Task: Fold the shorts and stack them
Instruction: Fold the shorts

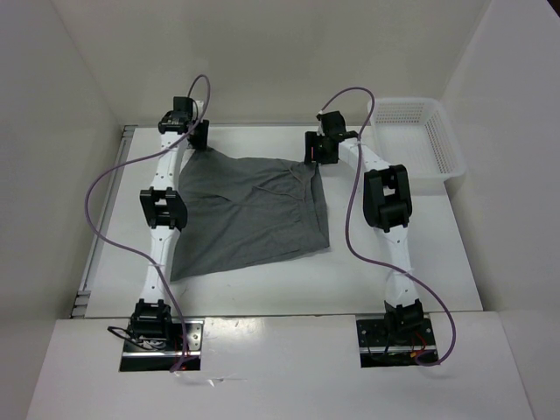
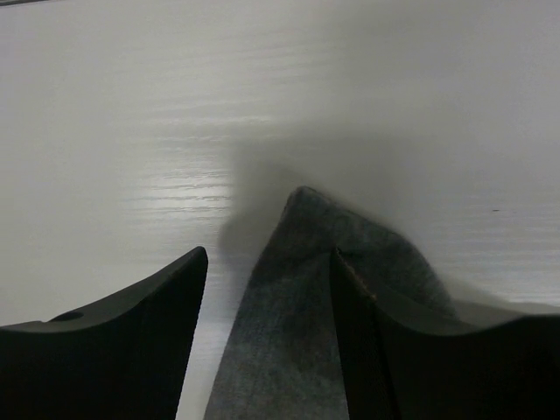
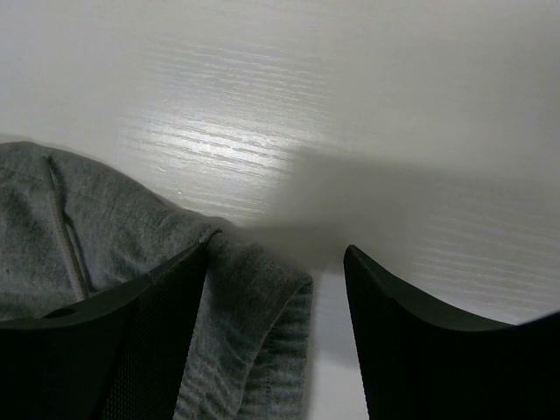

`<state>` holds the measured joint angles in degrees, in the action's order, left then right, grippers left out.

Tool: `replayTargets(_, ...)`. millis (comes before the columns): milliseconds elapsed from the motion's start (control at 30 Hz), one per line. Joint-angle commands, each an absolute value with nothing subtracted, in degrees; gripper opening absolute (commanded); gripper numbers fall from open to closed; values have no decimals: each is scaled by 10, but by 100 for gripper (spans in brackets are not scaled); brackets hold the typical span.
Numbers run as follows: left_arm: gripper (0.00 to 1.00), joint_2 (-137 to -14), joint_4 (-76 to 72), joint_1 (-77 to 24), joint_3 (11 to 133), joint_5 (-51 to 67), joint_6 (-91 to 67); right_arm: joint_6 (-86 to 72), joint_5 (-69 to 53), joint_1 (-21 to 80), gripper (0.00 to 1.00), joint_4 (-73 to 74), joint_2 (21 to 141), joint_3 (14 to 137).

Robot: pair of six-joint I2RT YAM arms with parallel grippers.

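Observation:
Next, my left gripper shifts its open fingers toward the right in the wrist view and closes, since the shorts' pointed corner lies off-center that way between them.
The dark grey shorts [image 1: 249, 214] lie spread flat on the white table. My left gripper [image 1: 198, 136] is at their far left corner. In the left wrist view its jaws are open, and a pointed corner of the shorts [image 2: 302, 297] lies between the fingers, against the right finger [image 2: 394, 350]. My right gripper [image 1: 317, 150] is at the far right corner. In the right wrist view its jaws are open, and the folded ribbed corner of the shorts [image 3: 262, 324] lies between them next to the left finger [image 3: 131, 350].
A white plastic mesh basket [image 1: 420, 140] stands at the back right of the table [image 1: 262, 297]. White walls enclose the left, back and right sides. Purple cables loop off both arms.

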<state>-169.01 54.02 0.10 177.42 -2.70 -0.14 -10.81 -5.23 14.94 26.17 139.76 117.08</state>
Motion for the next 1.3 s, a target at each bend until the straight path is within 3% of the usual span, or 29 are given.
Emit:
replayTargets(0, 66, -1694, 548, 3, 1794, -36, 0, -106, -64, 149, 70, 258, 1398, 1172)
replayTargets(133, 66, -1707, 548, -10, 1794, -41, 0, -106, -64, 149, 68, 258, 1398, 1172)
replayTargets(200, 61, -1712, 548, -15, 1794, -35, 0, -106, -64, 149, 66, 258, 1398, 1167)
replayTargets(333, 39, -1717, 548, -21, 1794, -22, 0, -106, -69, 149, 50, 258, 1398, 1162)
replayTargets(367, 27, -1717, 548, -21, 1794, -22, 0, -106, -69, 149, 47, 258, 1398, 1162)
replayTargets(400, 21, -1717, 548, -21, 1794, -30, 0, -106, -75, 149, 45, 258, 1393, 1157)
replayTargets(533, 1, -1717, 543, -21, 1794, -36, 0, -106, -75, 149, 21, 253, 1388, 1157)
replayTargets(567, 0, -1717, 543, -21, 1794, -36, 0, -106, -75, 149, 13, 253, 1388, 1157)
replayTargets(667, 0, -1695, 526, -21, 1794, -36, 0, -106, -69, 149, 0, 253, 1375, 1162)
replayTargets(967, 0, -1594, 489, 3, 1794, 9, 0, -76, -57, 119, 0, 244, 1247, 1112)
replayTargets(1267, 0, -1510, 568, 3, 1794, 53, 0, -56, -113, 125, 0, 192, 1113, 994)
